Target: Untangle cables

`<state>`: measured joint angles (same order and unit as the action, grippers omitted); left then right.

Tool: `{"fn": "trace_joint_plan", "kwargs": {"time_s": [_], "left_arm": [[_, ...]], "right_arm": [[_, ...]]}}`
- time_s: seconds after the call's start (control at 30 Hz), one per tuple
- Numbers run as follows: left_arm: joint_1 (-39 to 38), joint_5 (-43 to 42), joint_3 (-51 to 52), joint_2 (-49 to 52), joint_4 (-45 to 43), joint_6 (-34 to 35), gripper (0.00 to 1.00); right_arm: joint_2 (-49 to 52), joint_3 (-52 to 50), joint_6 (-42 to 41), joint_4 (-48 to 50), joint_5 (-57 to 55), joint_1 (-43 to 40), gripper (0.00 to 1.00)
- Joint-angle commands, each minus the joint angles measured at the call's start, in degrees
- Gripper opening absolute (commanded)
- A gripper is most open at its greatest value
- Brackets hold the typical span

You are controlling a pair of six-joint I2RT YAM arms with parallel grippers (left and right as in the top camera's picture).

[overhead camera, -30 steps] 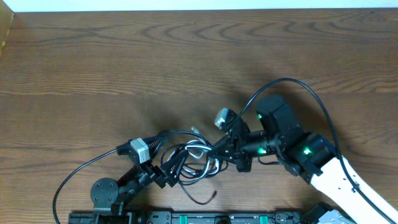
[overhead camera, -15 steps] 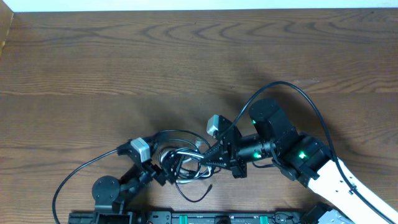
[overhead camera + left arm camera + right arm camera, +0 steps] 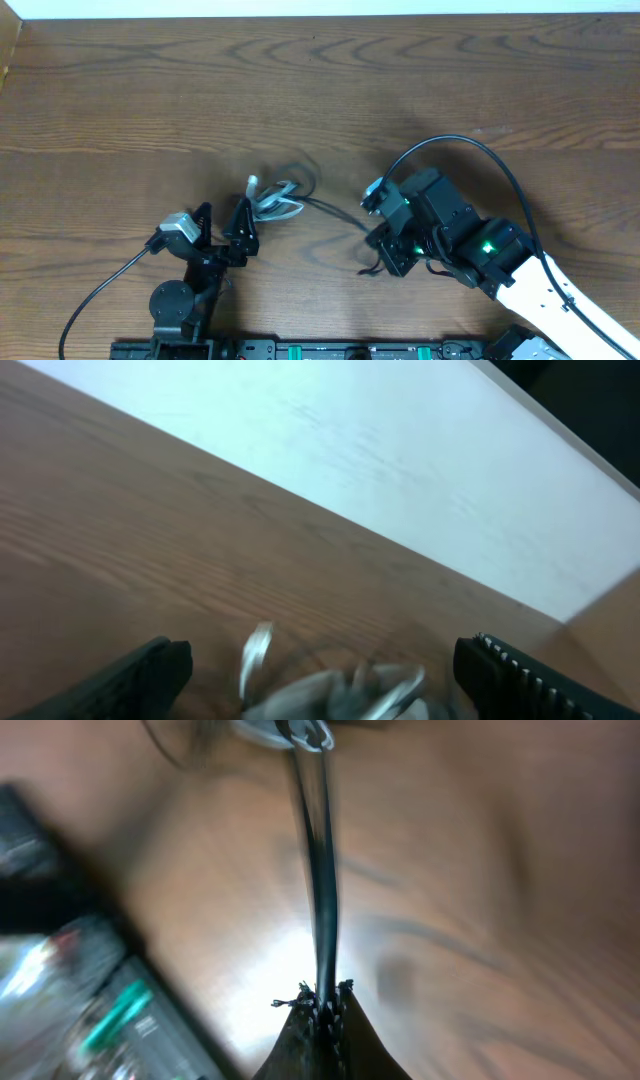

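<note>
The right gripper shifts outward next and releases the thin black cable on the bare tabletop just outward of it, close beside the black-and-white bundle that the cable runs into.
A short white cable with a silver plug lies in a small blurred bunch on the wooden table. My left gripper is open just left of it. In the left wrist view the blurred white bunch sits between the wide-apart fingers. My right gripper is shut on a thin black cable that runs taut from the bunch to its jaws. The right wrist view shows the jaws pinching that black cable. I cannot pick out a second black cable.
The thick black robot wires arc over the right arm and trail from the left arm. The base rail runs along the near edge. The table's far edge meets a white wall.
The arms have pulled apart: the right gripper moved right, drawing a black cable taut; the left gripper swung left. The tangle shrank and shifted farther up the table.
</note>
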<state>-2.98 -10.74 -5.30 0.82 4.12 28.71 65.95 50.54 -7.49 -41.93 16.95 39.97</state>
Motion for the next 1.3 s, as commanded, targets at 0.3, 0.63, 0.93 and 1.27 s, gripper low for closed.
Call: {"fn": "trace_joint_plan", "kwargs": {"time_s": [0.3, 0.63, 0.93, 1.27], "left_arm": [[0.28, -6.27, 0.33, 0.28, 0.15, 10.99, 0.90], [0.28, -23.21, 0.33, 0.59, 4.07, -7.28, 0.90], [0.28, -14.14, 0.31, 0.85, 11.65, -7.28, 0.91], [0.28, -14.05, 0.31, 2.62, 11.65, -7.28, 0.91]], "right_arm": [[0.83, 0.07, -23.10, 0.55, -23.21, -0.22, 0.01], [2.16, 0.07, -23.56, 3.39, -19.56, -0.13, 0.02], [6.10, 0.07, -32.89, 1.53, -19.58, -0.13, 0.92], [10.27, 0.07, -48.87, 16.68, -16.76, 0.33, 0.61]]}}
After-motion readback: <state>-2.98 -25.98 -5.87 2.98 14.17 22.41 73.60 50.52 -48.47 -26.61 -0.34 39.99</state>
